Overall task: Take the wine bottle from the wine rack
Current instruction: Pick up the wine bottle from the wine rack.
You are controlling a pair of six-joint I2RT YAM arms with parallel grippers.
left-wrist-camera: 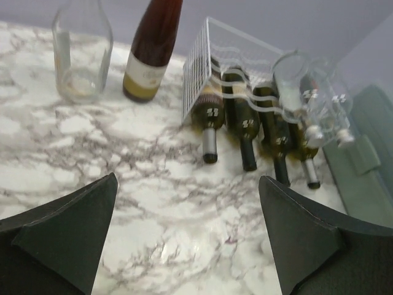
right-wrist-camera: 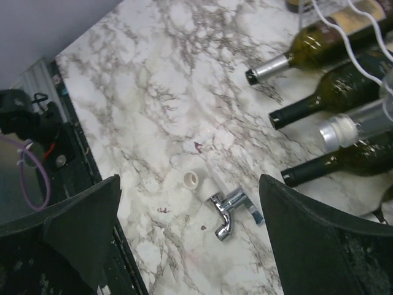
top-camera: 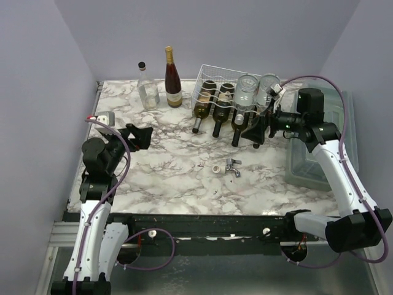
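Next, my right gripper turns to face the rack [top-camera: 222,78] and moves onto the neck of the clear bottle farther from the bin, since that neck juts past the rack's wires.
The white wire wine rack [top-camera: 222,78] stands at the back of the marble table. Several dark wine bottles [top-camera: 219,115] lie in its lower cradles, necks pointing toward me, and two clear bottles [top-camera: 247,90] rest on top. My right gripper [top-camera: 256,131] is open with nothing in it, just in front of the rack's right end beside the bottle necks. In the right wrist view the gripper [right-wrist-camera: 189,179] hovers over the table, with the wine bottles [right-wrist-camera: 334,93] at upper right. My left gripper [top-camera: 137,136] is open and empty at the left, and its camera sees the wine rack [left-wrist-camera: 198,66] and the wine bottles [left-wrist-camera: 244,126] ahead.
An empty clear bottle [top-camera: 147,87] and a red wine bottle [top-camera: 172,78] stand upright left of the rack. A chrome tap [top-camera: 233,166] with a white fitting [top-camera: 218,168] lies mid-table. A translucent grey-green bin [top-camera: 310,166] sits at the right edge under the right arm.
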